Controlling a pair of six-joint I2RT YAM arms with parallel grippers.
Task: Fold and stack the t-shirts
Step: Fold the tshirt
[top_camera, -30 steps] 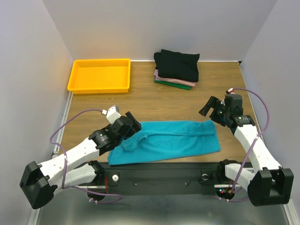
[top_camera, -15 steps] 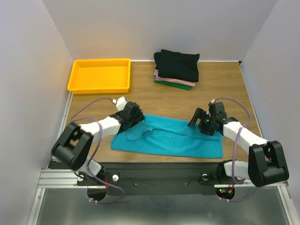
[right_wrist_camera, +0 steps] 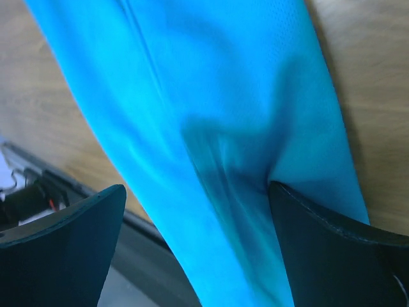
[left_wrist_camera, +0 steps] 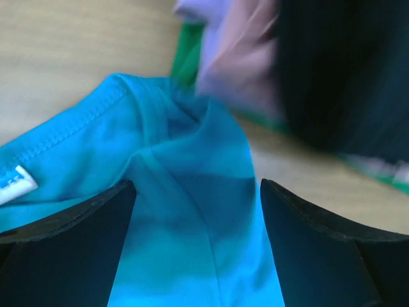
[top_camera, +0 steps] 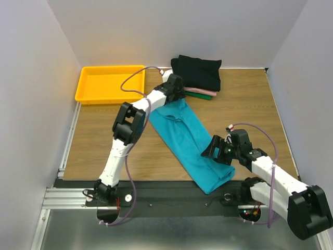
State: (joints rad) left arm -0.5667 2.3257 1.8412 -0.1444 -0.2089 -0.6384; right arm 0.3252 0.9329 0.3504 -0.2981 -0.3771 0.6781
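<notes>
The t-shirt's near corner (top_camera: 209, 190) lies back of my left gripper, over the bar, so next the gripper should lift off the collar and come back, down onto that corner.
The teal t-shirt (top_camera: 190, 138) lies folded into a long strip, running diagonally from the stack at the back to the table's front edge. My left gripper (top_camera: 177, 92) is at its far collar end, jaws apart and straddling the cloth (left_wrist_camera: 160, 128), with a white tag (left_wrist_camera: 16, 182) at the left. My right gripper (top_camera: 210, 151) is at the near end, jaws apart over the bunched cloth (right_wrist_camera: 211, 96). The stack has a black shirt (top_camera: 197, 70) on top, then pale pink (top_camera: 195, 90), then dark green (top_camera: 203, 96). It is just ahead of the left gripper (left_wrist_camera: 198, 192).
A yellow tray (top_camera: 109, 99) stands at the back left. The shirt's near end hangs over the black front rail (top_camera: 171, 195). The left arm is stretched far across the middle of the table. Grey walls close the left, back and right sides.
The teal shirt has swung from lying across the front to a diagonal. The left gripper went far back to the stack with the collar end. The right gripper came nearer the front edge.
</notes>
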